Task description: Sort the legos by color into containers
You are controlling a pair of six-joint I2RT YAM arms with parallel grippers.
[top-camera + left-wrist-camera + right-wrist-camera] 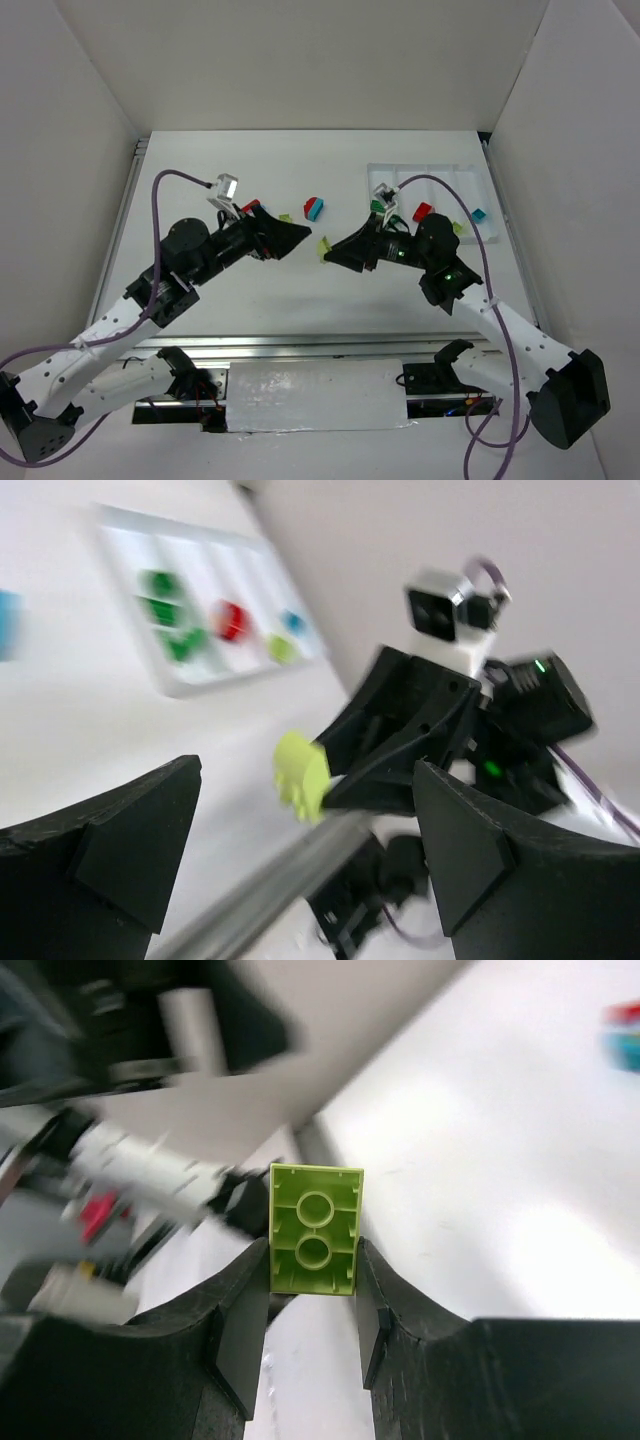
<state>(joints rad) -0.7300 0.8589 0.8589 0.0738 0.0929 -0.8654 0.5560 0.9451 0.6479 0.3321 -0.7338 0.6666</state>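
Note:
Next, my right gripper will swing outward over a yellow-green lego, turn its fingers down and lower beyond that lego, since one section of the tray already holds it.
My right gripper is shut on a yellow-green lego, held above the table with its hollow underside facing the camera. From above, that lego sits at the right gripper, just right of my left gripper. The left gripper is open and holds nothing; the yellow-green lego shows beyond its fingers. The white tray of containers holds green, red, yellow-green and teal legos.
A red-on-teal stacked pair lies on the table behind the two grippers. A red lego and a yellow-green one show beside the left arm. White walls close in the table on three sides.

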